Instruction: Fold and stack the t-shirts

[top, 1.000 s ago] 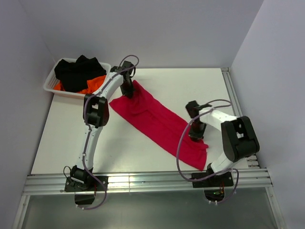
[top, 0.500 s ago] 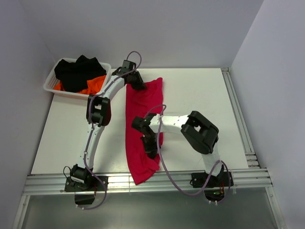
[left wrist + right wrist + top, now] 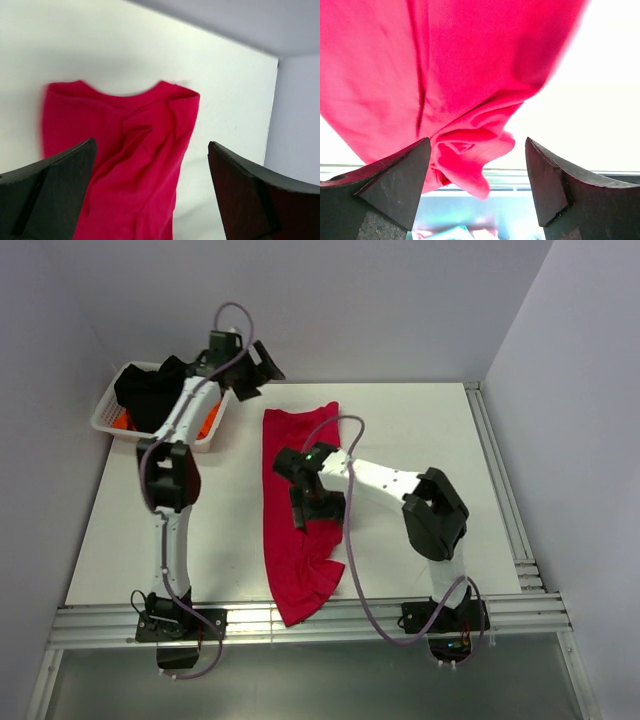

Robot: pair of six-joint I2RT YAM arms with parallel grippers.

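Note:
I will move my right gripper back and down next, onto the t-shirt's bunched hem corner (image 3: 336,567) (image 3: 501,146) near the front rails, because that corner is creased there instead of spread flat.
One crimson red t-shirt (image 3: 295,555) lies as a long, crumpled strip down the middle of the table, and its near end droops over the front edge. My left gripper (image 3: 262,365) hangs open above the table's back left, apart from the shirt. In the left wrist view the shirt's collar end (image 3: 125,145) lies well below the wide-apart gripper (image 3: 151,145). My right gripper (image 3: 308,508) hovers open over the middle of the shirt. In the right wrist view the bunched hem (image 3: 465,145) shows between the spread gripper (image 3: 477,141), and neither finger touches it.
A white mesh basket (image 3: 103,426) stands at the back left with black cloth (image 3: 155,390) and orange cloth (image 3: 122,421) in it. Bare white table (image 3: 430,430) lies right of the shirt. Metal rails (image 3: 330,625) run along the front edge.
Both grippers swung the shirt from a diagonal to a front-to-back strip, then opened and let it go. The left gripper rose toward the back wall.

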